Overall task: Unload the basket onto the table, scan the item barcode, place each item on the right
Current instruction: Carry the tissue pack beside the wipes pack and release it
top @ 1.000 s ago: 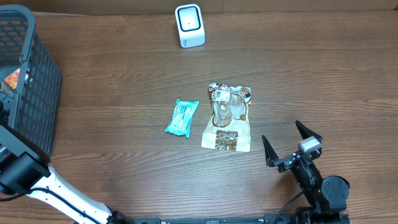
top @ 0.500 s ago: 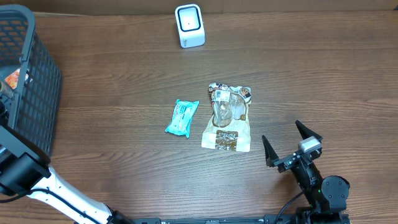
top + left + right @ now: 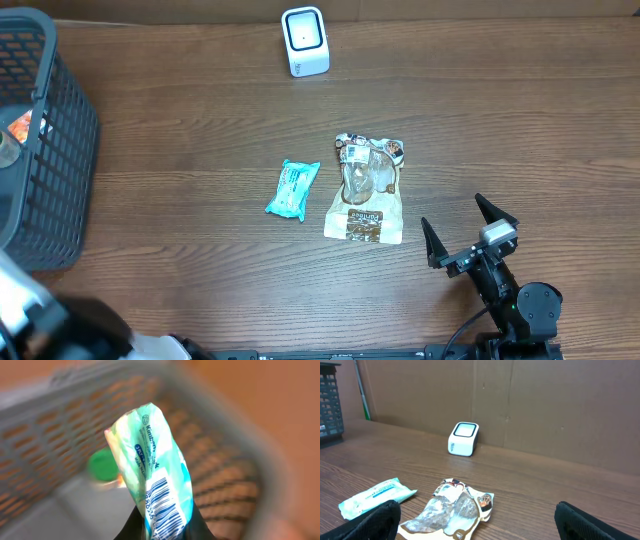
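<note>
Since clear tabletop (image 3: 264,178) beside the second teal packet lies right of my left gripper in the overhead view, I should swing it there and lower it to release.
In the left wrist view my left gripper (image 3: 167,529) is shut on the lower end of a teal and white packet (image 3: 152,455). Its blue barcode (image 3: 167,502) faces the camera. The packet hangs over the blurred grey basket (image 3: 55,410). From overhead, the left arm is only a blur (image 3: 45,325) at the bottom left. The white scanner (image 3: 305,40) stands at the table's far edge, also in the right wrist view (image 3: 463,438). My right gripper (image 3: 468,237) rests open at the front right, holding nothing.
A second teal packet (image 3: 293,189) and a brown and clear pouch (image 3: 366,190) lie mid-table, ahead of the right gripper. The dark mesh basket (image 3: 50,150) fills the left edge and holds a green round thing (image 3: 102,465). A cardboard wall (image 3: 545,405) backs the table.
The left jaws have shut on the teal packet. The left arm has swung from the basket's side toward the bottom-left corner, blurred by motion. The right arm has not moved.
</note>
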### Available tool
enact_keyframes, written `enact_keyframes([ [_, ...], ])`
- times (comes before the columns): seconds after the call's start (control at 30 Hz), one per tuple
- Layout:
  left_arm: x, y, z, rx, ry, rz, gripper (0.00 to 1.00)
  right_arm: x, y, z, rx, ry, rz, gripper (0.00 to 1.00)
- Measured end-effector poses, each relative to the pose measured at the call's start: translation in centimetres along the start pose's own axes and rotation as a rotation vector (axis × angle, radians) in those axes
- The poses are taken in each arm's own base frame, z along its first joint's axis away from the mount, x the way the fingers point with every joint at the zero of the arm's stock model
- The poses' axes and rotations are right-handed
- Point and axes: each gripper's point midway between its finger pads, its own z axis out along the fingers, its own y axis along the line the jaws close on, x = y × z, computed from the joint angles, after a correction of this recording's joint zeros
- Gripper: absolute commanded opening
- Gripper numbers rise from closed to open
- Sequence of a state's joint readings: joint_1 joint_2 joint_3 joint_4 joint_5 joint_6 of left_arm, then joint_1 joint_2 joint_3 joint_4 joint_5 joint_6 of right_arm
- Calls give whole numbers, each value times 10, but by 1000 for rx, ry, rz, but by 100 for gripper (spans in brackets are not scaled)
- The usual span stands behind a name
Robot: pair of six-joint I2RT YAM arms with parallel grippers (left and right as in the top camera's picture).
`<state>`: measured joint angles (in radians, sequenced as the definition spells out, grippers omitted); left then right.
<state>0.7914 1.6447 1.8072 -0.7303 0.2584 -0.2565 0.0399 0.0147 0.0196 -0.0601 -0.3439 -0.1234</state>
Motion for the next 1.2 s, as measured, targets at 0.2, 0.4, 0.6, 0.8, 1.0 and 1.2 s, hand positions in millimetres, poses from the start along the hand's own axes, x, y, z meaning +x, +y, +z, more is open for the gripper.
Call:
enact_keyframes([
  [0.2, 16, -89, -85, 305, 37, 35, 4, 0, 0, 0, 0, 0, 0, 100],
  [0.4, 122, -169, -116, 495, 383, 169, 4, 0, 0, 0, 0, 0, 0, 100],
  [0.6, 239, -226, -111, 540, 643, 448, 4, 0, 0, 0, -1, 0, 0, 100],
  [0.8, 346, -233, -72, 428, 778, 669, 4, 0, 0, 0, 0, 0, 0, 100],
  [1.0, 429, -206, -34, 270, 897, 789, 4, 0, 0, 0, 0, 0, 0, 100],
  [1.2, 464, -185, -15, 182, 971, 838, 5, 0, 0, 0, 0, 0, 0, 100],
])
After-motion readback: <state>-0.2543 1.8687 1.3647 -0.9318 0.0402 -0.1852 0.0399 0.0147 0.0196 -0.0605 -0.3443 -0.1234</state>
